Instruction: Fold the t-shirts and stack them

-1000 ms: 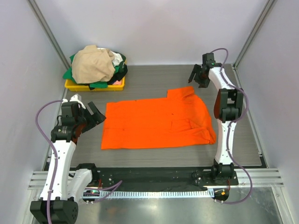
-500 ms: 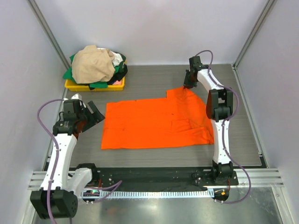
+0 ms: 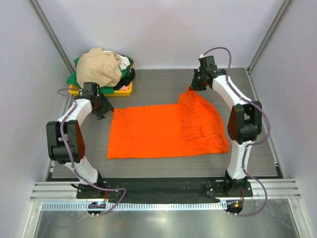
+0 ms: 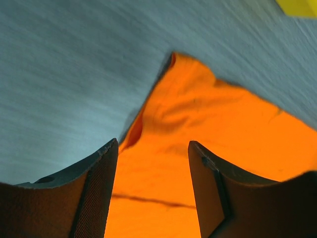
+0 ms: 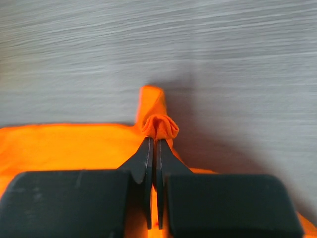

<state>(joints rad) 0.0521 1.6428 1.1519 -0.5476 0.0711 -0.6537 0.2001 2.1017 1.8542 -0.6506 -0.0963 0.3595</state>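
Observation:
My right gripper should draw the pinched cloth back and right in the top view, over the far part of the shirt's right end, and release.
An orange t-shirt [image 3: 163,131] lies spread flat across the middle of the grey table. Its far right sleeve corner [image 5: 159,126] is pinched up between the fingers of my right gripper [image 3: 193,87], which is shut on the cloth and lifts it a little. My left gripper [image 3: 105,112] hovers at the shirt's far left corner [image 4: 183,74], its jaws apart over the orange cloth [image 4: 158,198] with nothing squeezed between them. More t-shirts, a beige one [image 3: 98,68] over dark green, white and black ones, are heaped at the back left.
The heap sits in a yellow plastic bin [image 3: 80,91] at the back left, close behind my left gripper. White walls and metal corner posts enclose the table. Both arm bases stand on a black rail at the near edge.
The left arm swung from the table's left side up to the shirt's far left corner, jaws narrowing. The right gripper came down on the far right sleeve, shut on it and raised it.

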